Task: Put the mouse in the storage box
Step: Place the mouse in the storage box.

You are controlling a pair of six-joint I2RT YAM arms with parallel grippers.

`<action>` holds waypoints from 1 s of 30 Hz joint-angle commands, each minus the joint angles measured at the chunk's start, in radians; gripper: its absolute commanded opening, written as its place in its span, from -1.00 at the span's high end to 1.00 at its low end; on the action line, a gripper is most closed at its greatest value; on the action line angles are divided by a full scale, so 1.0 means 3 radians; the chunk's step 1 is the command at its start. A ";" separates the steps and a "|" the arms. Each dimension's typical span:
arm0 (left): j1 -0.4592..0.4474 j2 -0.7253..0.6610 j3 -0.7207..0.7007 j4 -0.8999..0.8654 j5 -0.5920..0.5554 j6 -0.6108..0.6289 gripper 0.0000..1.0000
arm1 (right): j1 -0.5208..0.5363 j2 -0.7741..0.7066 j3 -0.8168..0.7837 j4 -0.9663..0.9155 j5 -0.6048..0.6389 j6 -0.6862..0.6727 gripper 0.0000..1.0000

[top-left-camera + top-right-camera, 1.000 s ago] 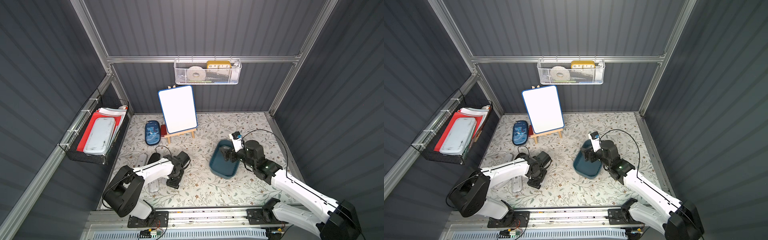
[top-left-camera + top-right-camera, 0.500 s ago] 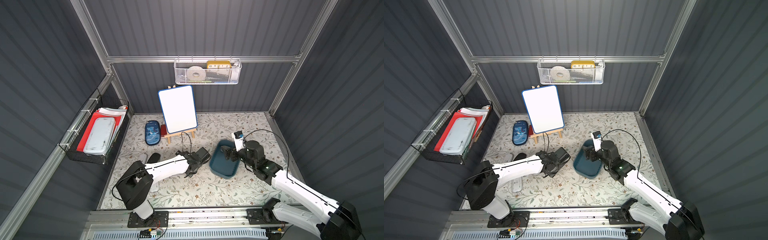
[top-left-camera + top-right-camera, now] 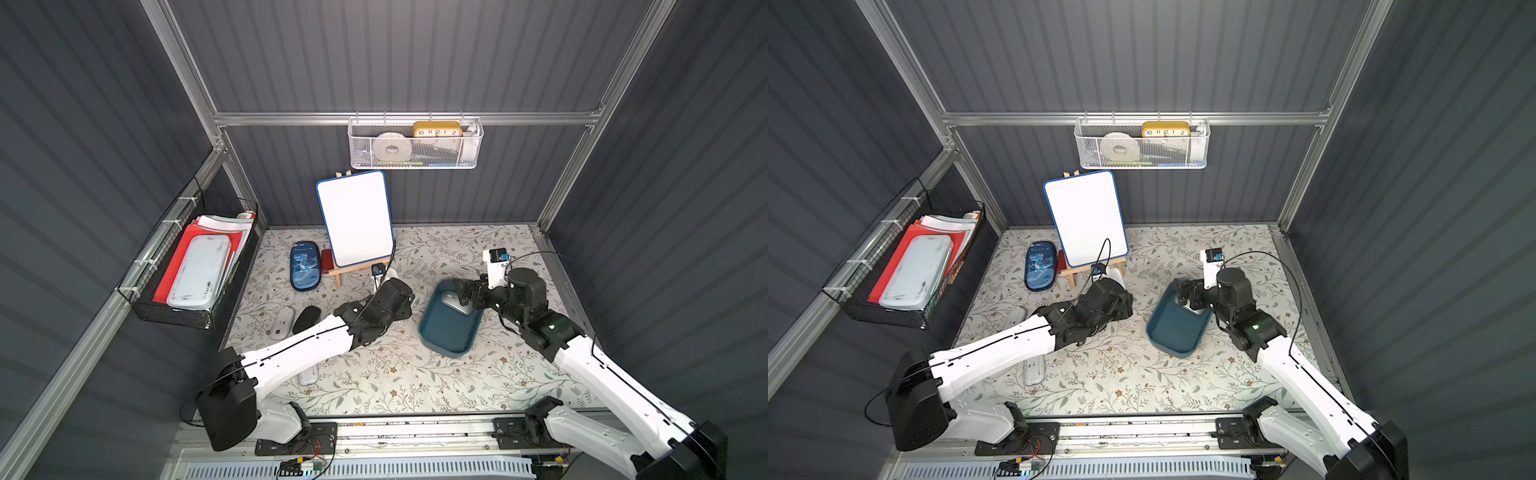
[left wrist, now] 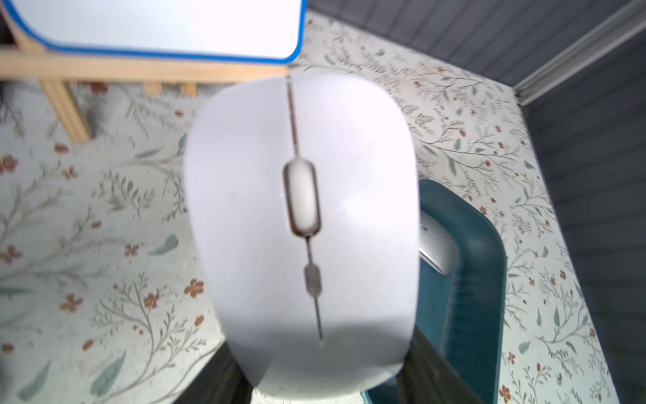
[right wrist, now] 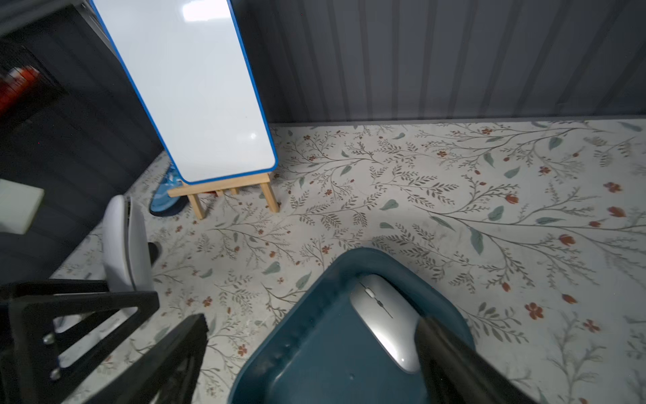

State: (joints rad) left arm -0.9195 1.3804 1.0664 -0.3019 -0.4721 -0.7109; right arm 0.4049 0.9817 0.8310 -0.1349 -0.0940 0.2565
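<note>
My left gripper is holding the white mouse and will move it across the storage box's rim and down, then let go of it on the storage box's bottom beside the silver mouse, because that spot is empty.
My left gripper is shut on a white mouse, which stands on end just left of the storage box; its black fingers press the mouse's sides. The same mouse shows edge-on in the right wrist view. The storage box, a shallow dark teal tub, lies right of centre in both top views. A silver mouse lies flat inside it at the far end. My right gripper hangs open over that end, with its fingers above the inside of the box near the silver mouse.
A black mouse and a white one lie at the left. A white strip shows under my left arm. A whiteboard on an easel and a blue pencil case stand behind. Baskets hang on the walls.
My left arm has swung right and toward the back, bringing the white mouse close to the storage box. My right gripper has stayed over the box's far end, its jaws slightly wider.
</note>
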 commanded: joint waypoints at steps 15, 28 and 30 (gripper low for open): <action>0.0076 0.1181 0.1419 0.0058 0.0372 0.2147 -0.03 | -0.0604 -0.0383 -0.0099 -0.0470 0.0531 0.0499 -0.97; -0.0079 0.1815 0.1841 0.0031 0.1563 -0.0808 -0.04 | -0.0953 -0.0206 -0.0340 -0.0459 0.0902 0.0810 -0.91; -0.0104 0.1814 0.1831 0.0015 0.1532 -0.1136 -0.07 | -0.0971 -0.0166 -0.0336 -0.0462 0.0871 0.0830 -0.90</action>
State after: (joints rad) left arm -0.9401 1.9339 1.6131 -0.3077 -0.0624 -0.8089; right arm 0.1211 0.9203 0.7380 -0.2783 0.1581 0.4828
